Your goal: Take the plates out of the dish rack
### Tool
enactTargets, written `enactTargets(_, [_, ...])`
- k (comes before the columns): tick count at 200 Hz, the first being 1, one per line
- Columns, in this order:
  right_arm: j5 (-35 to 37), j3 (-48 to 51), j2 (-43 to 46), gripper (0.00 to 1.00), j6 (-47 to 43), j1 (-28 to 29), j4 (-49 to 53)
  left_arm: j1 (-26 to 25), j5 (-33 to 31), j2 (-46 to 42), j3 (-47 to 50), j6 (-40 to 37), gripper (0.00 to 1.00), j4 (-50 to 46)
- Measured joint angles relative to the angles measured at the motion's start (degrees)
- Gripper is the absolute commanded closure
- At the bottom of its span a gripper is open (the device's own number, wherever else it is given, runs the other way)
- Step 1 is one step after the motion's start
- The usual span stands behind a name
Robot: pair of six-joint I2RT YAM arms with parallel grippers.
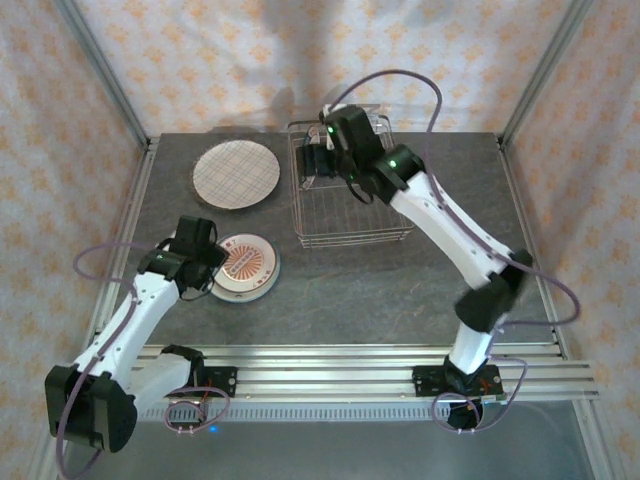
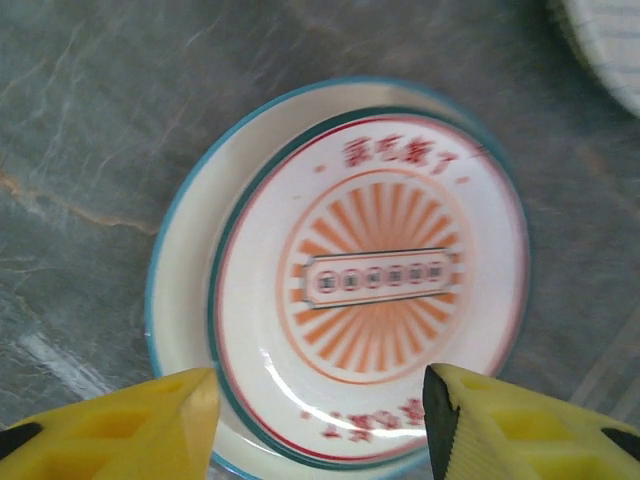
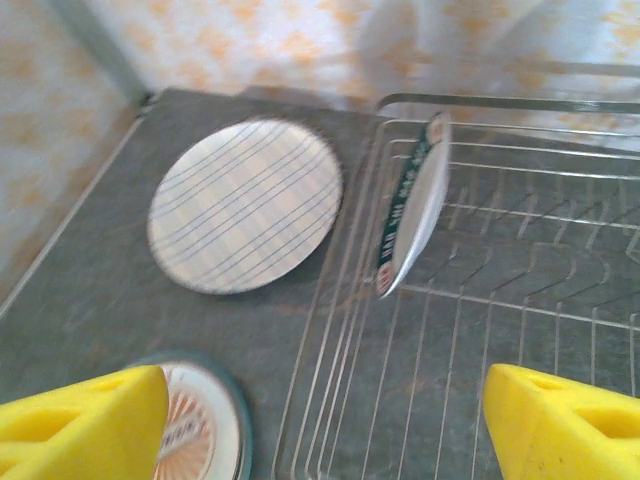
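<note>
My right gripper moves down and outward next, and then its open fingers straddle the near rim of the dark-rimmed plate standing on edge.
A white plate with an orange sunburst [image 2: 375,280] lies stacked on a teal-rimmed plate [image 2: 185,270] on the table. My left gripper [image 2: 320,425] hovers open just above their near edge, at the stack's left side [image 1: 246,268] in the top view. The white plate with blue-grey grid lines [image 1: 236,175] lies flat left of the dish rack [image 1: 350,215]. One dark-rimmed plate with a white centre [image 3: 412,205] stands upright on edge at the rack's left end. My right gripper [image 3: 325,425] is open above the rack's left part, short of that plate, holding nothing.
The rack's wire floor [image 3: 520,330] right of the upright plate holds nothing. Metal frame posts and patterned cloth walls enclose the grey table [image 1: 400,290]. The grid plate's edge [image 2: 610,40] lies close beyond the stack.
</note>
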State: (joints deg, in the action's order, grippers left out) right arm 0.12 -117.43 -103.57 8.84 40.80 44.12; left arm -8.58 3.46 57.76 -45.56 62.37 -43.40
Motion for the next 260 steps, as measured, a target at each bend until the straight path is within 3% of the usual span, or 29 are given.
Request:
enactTargets(27, [2.4, -15.6, -13.4, 0.27, 6.4, -3.8, 7.4, -0.1, 0.7, -1.0, -7.0, -3.1, 0.40, -1.0])
enactTargets(56, [2.0, -23.5, -23.2, 0.31, 9.7, -6.4, 11.1, -1.6, 2.6, -1.0, -14.6, -8.0, 0.38, -1.0])
enactTargets(136, [-1.5, -29.5, -34.2, 0.47, 11.9, -7.0, 8.4, -6.3, 8.3, -4.2, -24.9, -18.8, 0.35, 1.6])
enactTargets(210, [-1.6, -30.8, -40.3, 0.62, 11.5, -7.6, 3.1, -6.3, 9.9, -8.8, -25.1, -20.0, 0.33, 1.9])
enactTargets(260, [-1.5, -32.7, -43.1, 0.71, 11.3, -7.6, 0.2, -6.3, 7.6, -14.4, -25.1, -21.6, 0.32, 2.3])
